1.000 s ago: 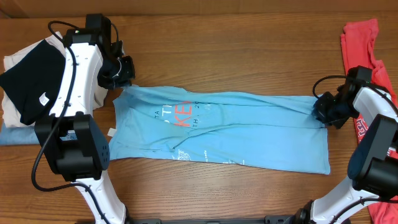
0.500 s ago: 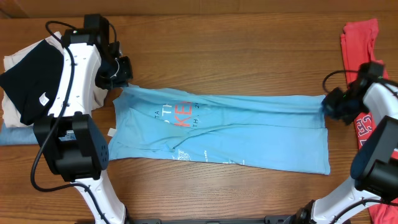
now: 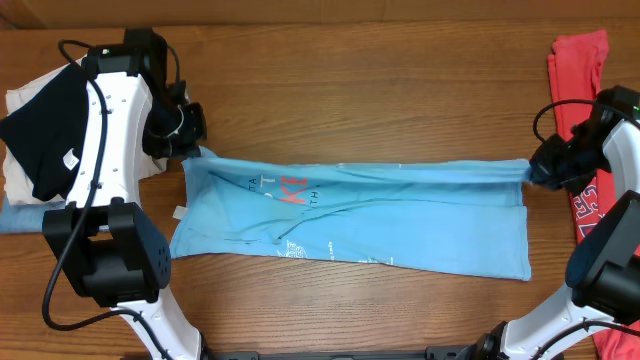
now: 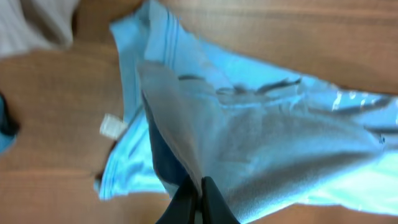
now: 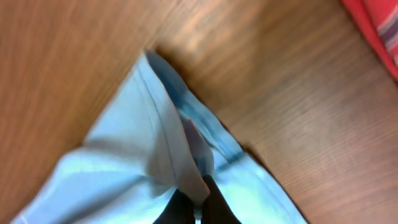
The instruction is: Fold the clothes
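Observation:
I need to move my left gripper down and back over the T-shirt's bottom layer by the white tag [image 4: 134, 163] and let go there, because that place is below my gripper and nearer my base.
The light blue T-shirt [image 3: 400, 215] with red and white lettering lies stretched lengthwise across the middle of the table. My left gripper [image 3: 190, 138] is shut on its upper left corner, and the left wrist view shows the cloth [image 4: 261, 143] pinched between the closed fingers [image 4: 200, 184]. My right gripper [image 3: 538, 172] is shut on the upper right corner, where a fold of blue cloth [image 5: 143, 143] rises from the fingers [image 5: 198, 186]. The upper edge hangs taut between both grippers. A coral-red T-shirt [image 3: 578, 60] lies at the far right edge.
A black garment with a small white tag [image 3: 45, 130] rests on cream cloth [image 3: 25, 95] and blue denim [image 3: 18, 218] at the far left. Both arm bases stand at the table's front edge. Bare wood [image 3: 380, 80] lies beyond the shirt.
The right gripper closed on the shirt's right corner and moved outward to the right. The left gripper shifted left. The shirt's upper edge lifted and pulled taut, narrowing the visible shirt.

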Controlling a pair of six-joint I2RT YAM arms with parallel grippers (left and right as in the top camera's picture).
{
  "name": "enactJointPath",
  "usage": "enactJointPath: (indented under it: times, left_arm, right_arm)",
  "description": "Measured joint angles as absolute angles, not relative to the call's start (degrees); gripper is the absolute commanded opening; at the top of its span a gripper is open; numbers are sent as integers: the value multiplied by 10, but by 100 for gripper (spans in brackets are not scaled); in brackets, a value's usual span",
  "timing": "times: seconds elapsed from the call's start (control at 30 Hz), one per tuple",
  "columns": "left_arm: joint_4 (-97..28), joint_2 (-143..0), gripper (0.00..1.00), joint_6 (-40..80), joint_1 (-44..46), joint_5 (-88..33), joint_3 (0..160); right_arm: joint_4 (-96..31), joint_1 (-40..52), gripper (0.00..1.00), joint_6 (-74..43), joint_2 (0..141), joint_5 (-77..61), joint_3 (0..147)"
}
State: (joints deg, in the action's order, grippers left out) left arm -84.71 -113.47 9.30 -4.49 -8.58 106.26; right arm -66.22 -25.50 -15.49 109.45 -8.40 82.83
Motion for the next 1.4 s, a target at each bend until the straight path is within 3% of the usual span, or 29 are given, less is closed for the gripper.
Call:
enactJointPath:
  times: [0.83, 1.4]
  left_arm:
    - [-843, -1135, 4, 93, -45, -66, 905]
    - [-833, -1135, 4, 93, -45, -36, 891]
  right_arm:
    - [-800, -255, 6, -149, 1094, 20, 828]
    - [-839, -255, 10, -149, 1094, 39, 783]
